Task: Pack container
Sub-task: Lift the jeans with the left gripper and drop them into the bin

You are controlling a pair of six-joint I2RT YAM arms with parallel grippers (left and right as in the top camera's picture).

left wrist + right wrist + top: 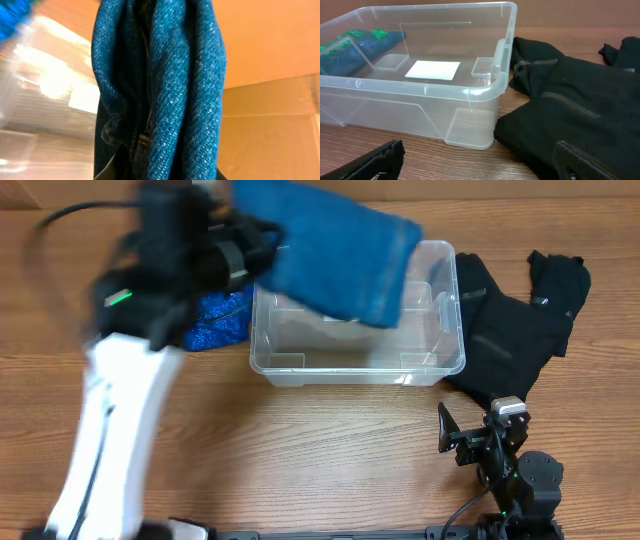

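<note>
My left gripper should lower the jeans [335, 255] down and right in the overhead view, then release them onto the container's empty bottom.
The clear plastic container [360, 365] stands mid-table; it also shows in the right wrist view [427, 97], empty, with a white label on its base. My left gripper [245, 255] is shut on folded blue denim jeans [335, 255] and holds them above the container's back left part; the jeans hang in front of the left wrist camera [160, 90] and hide the jaws. My right gripper [475, 435] is open and empty near the front edge, right of the container; its fingers [480, 162] frame bare table.
A black garment [510, 320] lies right of the container, touching its side [570, 105]. A blue-green patterned cloth [215, 320] lies left of the container. The left arm's white link [110, 430] crosses the left table.
</note>
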